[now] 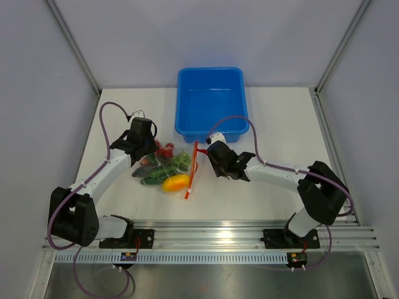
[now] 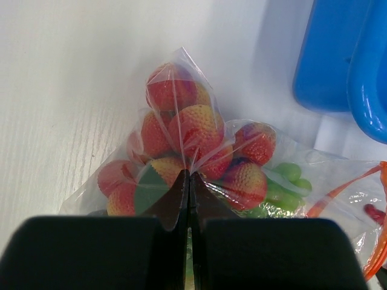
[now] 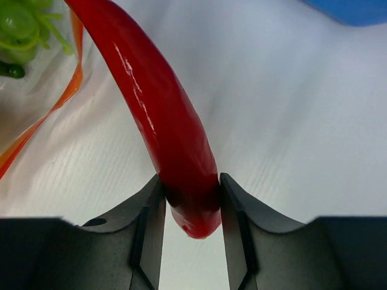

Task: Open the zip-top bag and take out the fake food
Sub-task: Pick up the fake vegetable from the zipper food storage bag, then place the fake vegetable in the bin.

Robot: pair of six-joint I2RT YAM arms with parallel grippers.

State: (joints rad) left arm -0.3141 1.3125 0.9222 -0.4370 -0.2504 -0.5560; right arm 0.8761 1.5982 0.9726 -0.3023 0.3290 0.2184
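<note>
The blue tub's empty bottom lies outward, beyond the tub's near rim. My right gripper will next lift the chili (image 3: pixel 160 112) outward over that rim, lower it and release it.
The zip-top bag (image 1: pixel 163 169) lies on the table between the arms, its orange-red zip strip (image 1: pixel 191 177) standing open on the right. Inside it are fake food pieces: red and yellow balls (image 2: pixel 192 130), green vegetables (image 2: pixel 284 180) and an orange-yellow pepper (image 1: pixel 175 182). My left gripper (image 2: pixel 190 176) is shut on a fold of the bag's plastic at its closed end, right over the balls. Just outside the bag's mouth, my right gripper (image 3: pixel 190 194) is shut on the thick end of the red chili (image 3: pixel 160 112). The chili's other end points back toward the zip strip (image 3: pixel 65 96).
A blue tub (image 1: pixel 210 103) stands just behind the bag and the right gripper (image 1: pixel 207 153), with its near rim close to both. White walls and metal posts enclose the table. A rail with the arm bases runs along the near edge.
</note>
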